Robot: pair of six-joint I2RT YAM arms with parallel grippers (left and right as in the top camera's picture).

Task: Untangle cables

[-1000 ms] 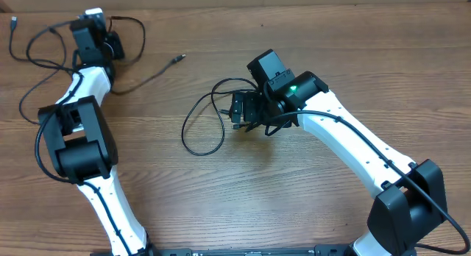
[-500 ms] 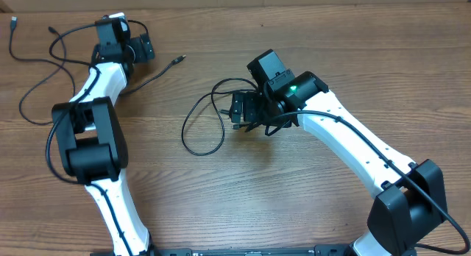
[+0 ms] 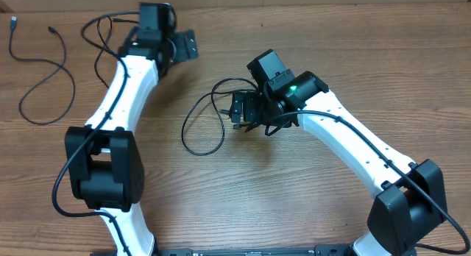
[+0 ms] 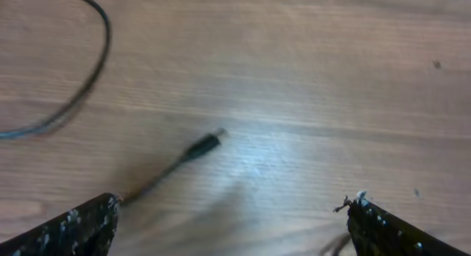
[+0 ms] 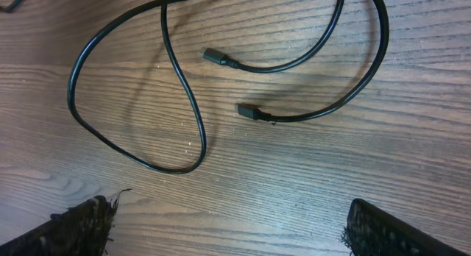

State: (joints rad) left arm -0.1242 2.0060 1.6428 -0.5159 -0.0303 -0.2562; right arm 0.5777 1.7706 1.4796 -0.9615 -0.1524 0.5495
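Note:
The centre cable crosses over itself beside my right gripper. My left gripper will next go back toward the cable's loop and come down onto the crossing strands [image 3: 213, 93].
Three thin black cables lie apart on the wooden table. One cable [image 3: 73, 87] curls at the far left. A second cable's plug [image 4: 210, 143] lies just ahead of my left gripper [image 4: 234, 204], its cord running under the left finger; in the overhead view the arm hides most of it. My left gripper [image 3: 184, 46] is open and holds nothing. The third cable [image 3: 183, 131] forms a loop at the centre, with both plug ends [image 5: 213, 56] [image 5: 249, 110] ahead of my right gripper [image 5: 235, 212]. My right gripper [image 3: 237, 109] hovers over that loop, open, with bare wood between its fingers.
Another stretch of black cord [image 4: 96, 65] curves across the upper left of the left wrist view. The table's far edge [image 3: 331, 1] runs close behind the left gripper. Both white arms reach in from the near edge.
My left arm has swung right from the far-left cable toward the top middle of the table, and its gripper has gone from shut to open. The right arm has not moved.

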